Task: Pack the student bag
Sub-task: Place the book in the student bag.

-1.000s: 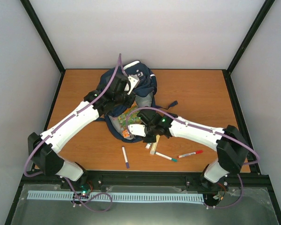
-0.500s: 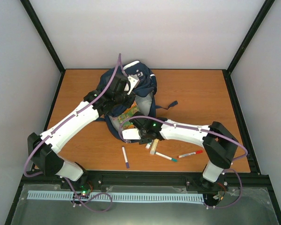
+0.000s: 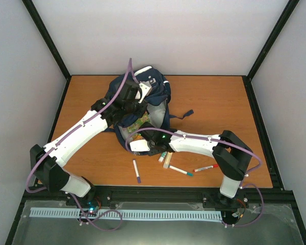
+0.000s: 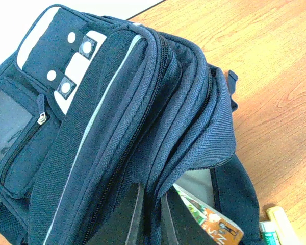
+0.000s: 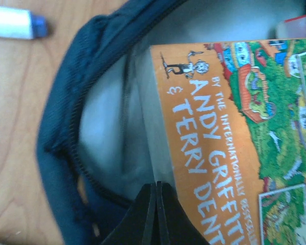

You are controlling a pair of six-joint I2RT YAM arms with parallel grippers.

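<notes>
I need to lower my left gripper next toward the bag's grey lining, below it and to its right in the top view, and release the bag's rim.
The student bag, navy with white patches, lies at the table's far middle with its mouth toward the arms. My left gripper is shut on a fold of the bag's upper rim and holds the mouth open. A book with an orange and green cover lies partly inside the bag, against the grey lining. In the top view only a strip of the book shows. My right gripper is shut with nothing between its jaws, its tip against the book's near edge.
On the table in front of the bag lie a purple-capped marker, a green-tipped marker, a red marker and a pale yellow capped tube. A loose bag strap trails to the right. Black frame posts edge the table.
The right arm has reached left into the bag's mouth, and the book has slid further inside, so less of it shows. The left gripper has kept its hold.
</notes>
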